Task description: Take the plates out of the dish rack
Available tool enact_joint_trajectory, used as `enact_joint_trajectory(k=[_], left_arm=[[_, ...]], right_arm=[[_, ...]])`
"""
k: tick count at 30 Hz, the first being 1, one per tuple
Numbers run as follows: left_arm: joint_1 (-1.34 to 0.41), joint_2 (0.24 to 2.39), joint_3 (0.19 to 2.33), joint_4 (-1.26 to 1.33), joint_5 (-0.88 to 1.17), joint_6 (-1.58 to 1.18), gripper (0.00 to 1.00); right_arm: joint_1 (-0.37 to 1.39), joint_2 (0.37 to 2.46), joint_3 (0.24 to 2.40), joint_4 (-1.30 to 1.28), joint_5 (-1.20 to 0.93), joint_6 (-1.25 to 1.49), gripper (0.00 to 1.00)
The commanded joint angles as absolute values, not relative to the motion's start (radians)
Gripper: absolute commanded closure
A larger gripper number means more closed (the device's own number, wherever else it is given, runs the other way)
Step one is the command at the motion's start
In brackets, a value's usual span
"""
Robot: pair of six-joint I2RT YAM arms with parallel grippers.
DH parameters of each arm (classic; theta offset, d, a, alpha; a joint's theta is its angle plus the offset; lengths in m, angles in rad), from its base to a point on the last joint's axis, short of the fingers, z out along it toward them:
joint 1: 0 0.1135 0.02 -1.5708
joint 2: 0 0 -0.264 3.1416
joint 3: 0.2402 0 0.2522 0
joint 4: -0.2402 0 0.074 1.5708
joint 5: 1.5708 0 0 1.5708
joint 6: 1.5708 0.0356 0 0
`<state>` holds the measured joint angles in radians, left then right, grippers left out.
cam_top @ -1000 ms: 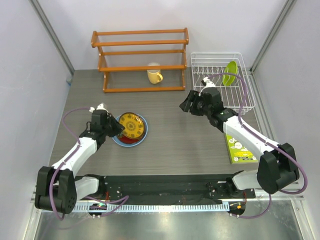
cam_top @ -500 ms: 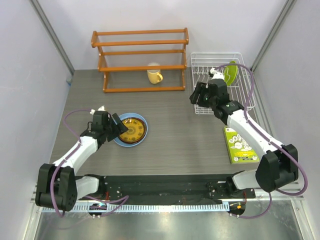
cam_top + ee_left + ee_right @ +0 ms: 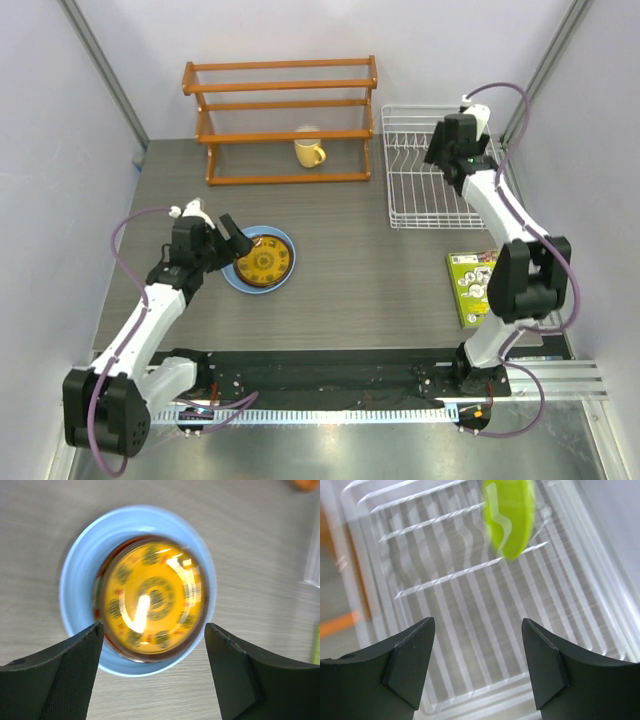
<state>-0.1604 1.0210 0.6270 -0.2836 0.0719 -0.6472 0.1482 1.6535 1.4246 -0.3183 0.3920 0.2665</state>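
The plate stands upright in the rack (image 3: 445, 630) beyond my open fingers, so I will next move my right gripper outward and down onto the lime green plate's rim (image 3: 523, 540).
A stack of plates lies on the table at the left. The light blue plate (image 3: 237, 280) (image 3: 77, 575) is at the bottom. A dark red plate (image 3: 97, 597) shows only as a rim under the yellow-brown patterned plate (image 3: 264, 259) (image 3: 152, 597). My left gripper (image 3: 236, 240) (image 3: 154, 626) hangs open just above the stack's near edge, holding nothing. My right gripper (image 3: 443, 156) (image 3: 477, 622) is open over the white dish rack (image 3: 420, 205) (image 3: 445, 630). The lime green plate (image 3: 509, 515) stands upright in the rack ahead of it. In the top view the arm hides that plate.
An orange wooden shelf (image 3: 280, 120) stands at the back, with a yellow mug (image 3: 309, 152) inside it. A green printed booklet (image 3: 473, 287) lies at the right near the right arm. Side walls close in on both sides.
My left gripper opened and let go of the yellow-brown plate, which now lies on the stack. My right arm swung from the table's middle to over the rack and its jaws widened.
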Motion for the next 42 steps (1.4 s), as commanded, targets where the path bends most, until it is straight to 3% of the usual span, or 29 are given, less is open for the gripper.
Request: enact_joint_trajectory(k=[1,5,10,16,18,19,22,25,31,39,42], left_arm=[[-0.155,0.951,0.695,-0.174,0.229,-0.632,0.16],[-0.156,0.951,0.73,-0.104,0.324,-0.641,0.06],[-0.156,0.96,0.77,-0.1,0.373,-0.592,0.03],[-0.156,0.98,0.79,-0.106,0.351,-0.566,0.02],[-0.156,1.003,0.796,-0.104,0.345,-0.566,0.03],[-0.158,1.012,0.801,-0.104,0.345,-0.568,0.03],[-0.156,1.043,0.802,-0.098,0.345,-0.577,0.04],[-0.156,1.06,0.796,-0.086,0.356,-0.583,0.06],[-0.158,1.052,0.784,-0.084,0.342,-0.583,0.07],[-0.156,1.023,0.778,-0.117,0.308,-0.563,0.07],[-0.156,1.014,0.778,-0.13,0.304,-0.558,0.07]], right_arm=[[0.035,1.819,1.656,-0.276,0.433,0.207,0.24],[-0.044,2.011,1.854,-0.282,0.379,0.152,0.24],[-0.078,2.213,2.095,-0.339,0.328,0.106,0.24],[-0.097,2.344,2.218,-0.353,0.319,0.072,0.29],[-0.101,2.358,2.232,-0.36,0.308,0.066,0.35],[-0.101,2.364,2.23,-0.364,0.31,0.063,0.5],[-0.101,2.37,2.226,-0.365,0.301,0.061,0.8],[-0.101,2.37,2.224,-0.37,0.293,0.069,0.96],[-0.072,2.327,2.221,-0.37,0.365,0.017,0.99],[0.074,2.26,2.155,-0.184,0.835,-0.256,0.99],[0.098,2.212,2.085,-0.091,0.922,-0.347,0.98]])
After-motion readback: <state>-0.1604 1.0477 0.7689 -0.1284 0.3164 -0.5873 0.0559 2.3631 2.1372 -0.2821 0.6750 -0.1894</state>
